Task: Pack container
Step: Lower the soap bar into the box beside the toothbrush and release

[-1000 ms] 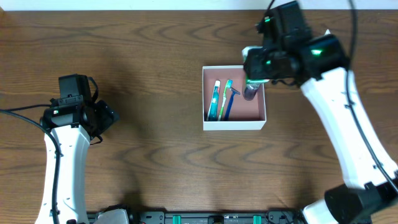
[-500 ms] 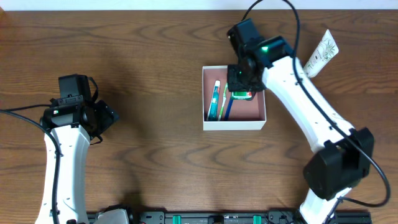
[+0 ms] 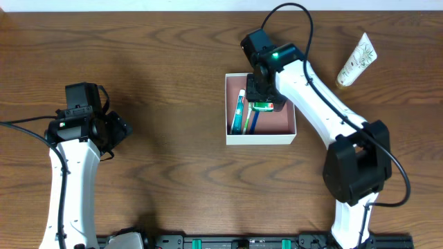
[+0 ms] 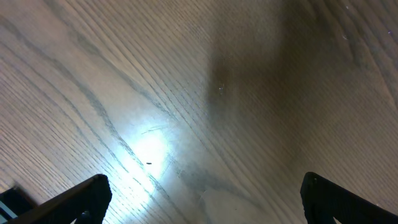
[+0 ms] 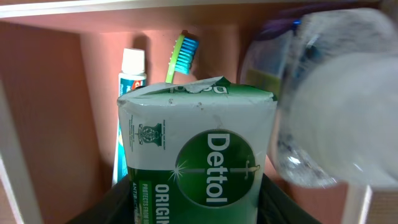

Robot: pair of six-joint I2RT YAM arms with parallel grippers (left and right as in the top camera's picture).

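The Dettol soap still hangs above the container's bottom, so my right gripper will lower it over the green toothbrush [image 5: 180,59], between the toothpaste [image 5: 131,78] and the clear bottle, and let it go.
The container [image 3: 261,139] is a white-walled box with a reddish-brown inside, right of the table's middle. It holds a teal toothpaste tube [image 3: 239,111], a green toothbrush [image 3: 248,119] and a blue razor [image 3: 255,119]. My right gripper [image 3: 261,97] is shut on a green and white Dettol soap pack [image 3: 262,106] above the box. In the right wrist view the gripper [image 5: 193,208] holds the soap [image 5: 199,149] in front of the toothpaste [image 5: 131,78] and toothbrush [image 5: 181,53], with a clear bottle [image 5: 329,106] close on its right. My left gripper [image 3: 118,131] is open and empty.
A white tube with a leaf pattern [image 3: 355,61] lies at the back right of the wooden table. The left wrist view shows only bare wood between the open fingers [image 4: 211,202].
My right gripper has moved left across the box with the soap pack and down toward the items. The right arm has swung off the white tube. The left arm has not moved.
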